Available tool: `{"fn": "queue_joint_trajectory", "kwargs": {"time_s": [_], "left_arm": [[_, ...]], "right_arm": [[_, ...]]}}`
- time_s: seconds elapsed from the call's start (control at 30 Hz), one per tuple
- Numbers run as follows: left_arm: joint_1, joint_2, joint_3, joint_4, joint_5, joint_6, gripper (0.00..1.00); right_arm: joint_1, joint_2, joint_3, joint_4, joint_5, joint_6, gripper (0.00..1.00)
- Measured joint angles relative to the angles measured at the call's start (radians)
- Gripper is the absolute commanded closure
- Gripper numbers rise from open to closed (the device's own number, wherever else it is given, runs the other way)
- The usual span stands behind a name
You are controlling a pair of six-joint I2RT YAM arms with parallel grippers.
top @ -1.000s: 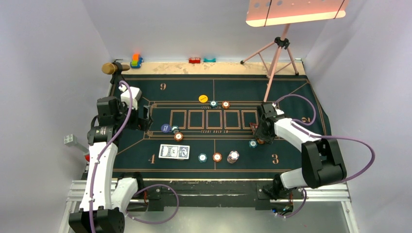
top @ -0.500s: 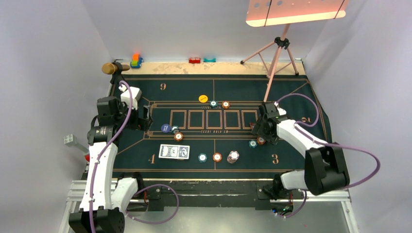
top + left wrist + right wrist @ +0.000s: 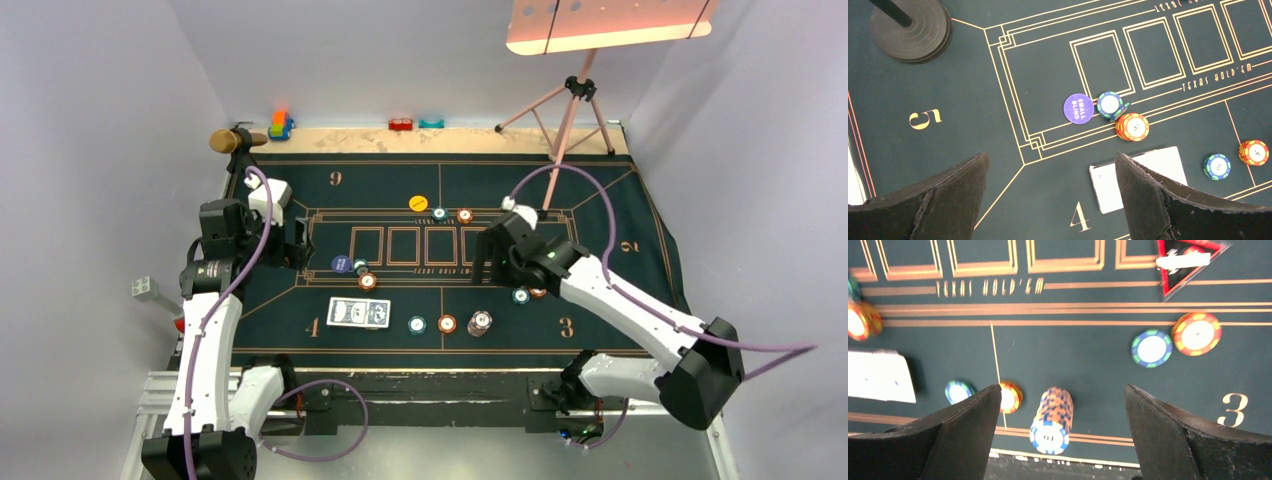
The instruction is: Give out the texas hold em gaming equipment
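The robot's right gripper will next go down and move back onto the top chips (image 3: 482, 320) (image 3: 1049, 434) of the tall striped stack near the mat's front edge.
On the green mat lie a blue-backed card deck (image 3: 357, 313), a yellow disc (image 3: 418, 203) and a navy disc (image 3: 341, 264), with teal and orange chips in pairs around them. A tall striped chip stack (image 3: 480, 323) stands near the front edge. My right gripper (image 3: 488, 265) hovers open and empty, with the stack (image 3: 1053, 415) showing between its fingers. To its right lie a teal chip (image 3: 1151, 348), an orange chip (image 3: 1196, 334) and the red triangle (image 3: 1188, 262). My left gripper (image 3: 300, 245) hangs open and empty over the mat's left side, with the deck (image 3: 1105, 187) partly behind its right finger.
A pink tripod stand (image 3: 570, 105) stands on the mat's back right. Small toys (image 3: 281, 125) line the back edge. A black round base (image 3: 910, 30) sits at the mat's back left corner. Seat numbers are printed on the mat (image 3: 610, 200).
My right gripper has opened, leaving an orange chip beside the teal one near the number 3. It has then risen and swung left towards the chip stack. The left arm has not moved.
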Motion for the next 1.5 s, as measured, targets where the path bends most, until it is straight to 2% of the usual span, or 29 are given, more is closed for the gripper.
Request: {"fn": "queue_joint_trajectory", "kwargs": {"time_s": [0.17, 0.47, 0.73, 0.9, 1.03, 1.37, 1.5], "left_arm": [[0.0, 0.0, 0.0, 0.0, 0.0, 0.0, 0.0], [0.0, 0.0, 0.0, 0.0, 0.0, 0.0, 0.0], [0.0, 0.0, 0.0, 0.0, 0.0, 0.0, 0.0], [0.0, 0.0, 0.0, 0.0, 0.0, 0.0, 0.0], [0.0, 0.0, 0.0, 0.0, 0.0, 0.0, 0.0], [0.0, -0.004, 0.0, 0.0, 0.0, 0.0, 0.0], [0.0, -0.006, 0.0, 0.0, 0.0, 0.0, 0.0]], "right_arm": [[0.151, 0.037, -0.005, -0.046, 0.0, 0.022, 0.03], [0.249, 0.086, -0.036, -0.039, -0.014, 0.045, 0.02], [0.259, 0.17, -0.081, -0.018, -0.019, 0.045, 0.19], [0.259, 0.173, -0.087, -0.001, -0.021, 0.046, 0.25], [0.259, 0.173, -0.102, 0.023, -0.027, 0.046, 0.36], [0.26, 0.173, -0.116, 0.042, -0.048, 0.037, 0.5], [0.26, 0.173, -0.116, 0.044, -0.05, 0.034, 0.62]]}}
